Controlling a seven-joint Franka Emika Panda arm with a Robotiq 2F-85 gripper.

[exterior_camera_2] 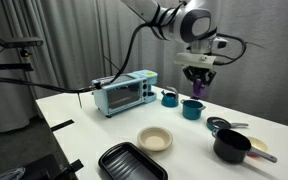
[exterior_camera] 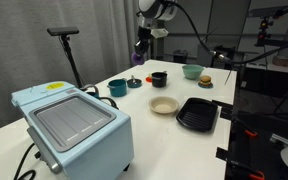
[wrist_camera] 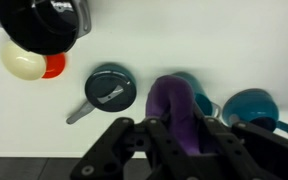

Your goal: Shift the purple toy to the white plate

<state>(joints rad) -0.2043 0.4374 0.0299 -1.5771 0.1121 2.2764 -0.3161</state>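
Next, before releasing the purple toy (exterior_camera: 138,55), now high above the teal cups, my gripper moves back toward the tray and lowers it into the beige bowl (exterior_camera: 164,104).
My gripper (exterior_camera: 139,50) is shut on the purple toy (exterior_camera: 138,55) and holds it high above the table's far side. In an exterior view the gripper (exterior_camera_2: 197,84) hangs with the toy (exterior_camera_2: 198,90) just above a teal cup. In the wrist view the purple toy (wrist_camera: 172,108) sits upright between the black fingers (wrist_camera: 174,128). The beige bowl (exterior_camera: 164,104) lies empty near the table's middle, beside the black ridged tray (exterior_camera: 197,114). It also shows in the exterior view (exterior_camera_2: 155,139), well in front of the gripper.
A teal cup stands under the gripper, with another teal cup beside it. A black pot (exterior_camera_2: 231,146) and a small pan with a handle (wrist_camera: 111,87) lie nearby. A light blue toaster oven (exterior_camera: 72,125), a green bowl (exterior_camera: 192,71) and a burger toy (exterior_camera: 205,82) are also on the table.
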